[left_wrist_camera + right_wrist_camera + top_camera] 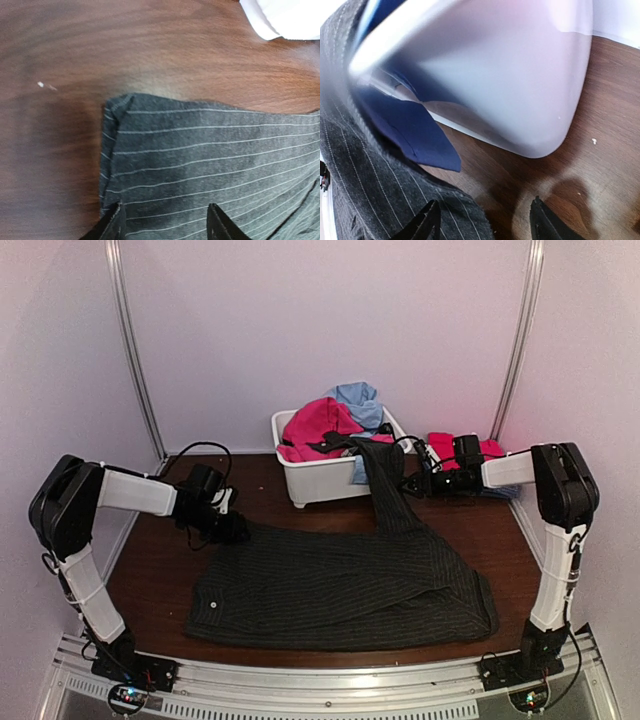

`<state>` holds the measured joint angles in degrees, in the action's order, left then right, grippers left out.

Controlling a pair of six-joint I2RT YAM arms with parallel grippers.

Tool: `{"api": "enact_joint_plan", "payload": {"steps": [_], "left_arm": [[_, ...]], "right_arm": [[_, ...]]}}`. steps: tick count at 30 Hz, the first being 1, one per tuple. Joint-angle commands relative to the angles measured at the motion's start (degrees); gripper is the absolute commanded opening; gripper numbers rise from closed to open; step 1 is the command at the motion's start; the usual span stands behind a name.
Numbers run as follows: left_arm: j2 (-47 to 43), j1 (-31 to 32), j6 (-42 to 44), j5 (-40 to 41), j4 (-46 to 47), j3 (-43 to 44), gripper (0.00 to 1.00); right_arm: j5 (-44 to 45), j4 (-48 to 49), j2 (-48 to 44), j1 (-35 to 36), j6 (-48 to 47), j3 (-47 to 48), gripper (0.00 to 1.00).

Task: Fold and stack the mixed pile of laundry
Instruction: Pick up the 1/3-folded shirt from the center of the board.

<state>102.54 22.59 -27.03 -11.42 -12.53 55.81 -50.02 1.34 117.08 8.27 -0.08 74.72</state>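
Note:
Next I should ease my right gripper toward the left in its wrist view, onto the raised sleeve's free edge [399, 490] [479, 212], since that edge already runs between its open fingertips.
A black pinstriped garment [340, 585] lies spread flat on the brown table, with one long part running up over the rim of the white tub [320, 480]. Bright pink-red cloth [318, 425] and light blue cloth [358, 400] are heaped in the tub. My left gripper [232, 530] is open over the garment's far left corner [200, 165], with its jaws wide apart [166, 224]. My right gripper [408, 485] is open [482, 224] beside the raised pinstriped part [370, 190], low by the tub's corner [520, 75]. A dark blue cloth flap [415, 130] hangs there.
A folded pink-red garment [455, 450] lies on blue cloth at the far right, behind my right arm. The tub stands at the back centre. White walls enclose the table [160, 560] on three sides, and a metal rail runs along the near edge.

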Motion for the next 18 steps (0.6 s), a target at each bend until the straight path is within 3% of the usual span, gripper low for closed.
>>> {"api": "enact_joint_plan", "payload": {"steps": [1,6,12,14,17,18], "left_arm": [[-3.5,-2.0,3.4,4.1,-1.9,3.4,0.62],[0.4,-6.4,5.8,1.0,-2.3,7.6,0.63],[5.8,-6.6,8.8,-1.6,-2.2,11.7,0.63],[6.1,-6.6,9.0,-2.1,-1.7,11.8,0.63],[6.7,-6.6,10.2,-2.1,-2.0,12.3,0.63],[6.8,-6.6,11.0,-2.2,-2.2,12.5,0.63]], "right_arm": [[-6.5,-0.3,1.7,-0.1,-1.0,3.1,0.57],[-9.2,1.0,2.3,0.0,-0.4,3.5,0.43],[-10.6,2.2,2.1,0.4,0.1,3.0,0.28],[-10.6,1.8,2.0,0.4,0.1,3.3,0.2],[-10.4,1.6,1.2,0.5,0.1,3.4,0.01],[-10.3,1.1,0.7,0.5,0.1,3.5,0.0]]}}
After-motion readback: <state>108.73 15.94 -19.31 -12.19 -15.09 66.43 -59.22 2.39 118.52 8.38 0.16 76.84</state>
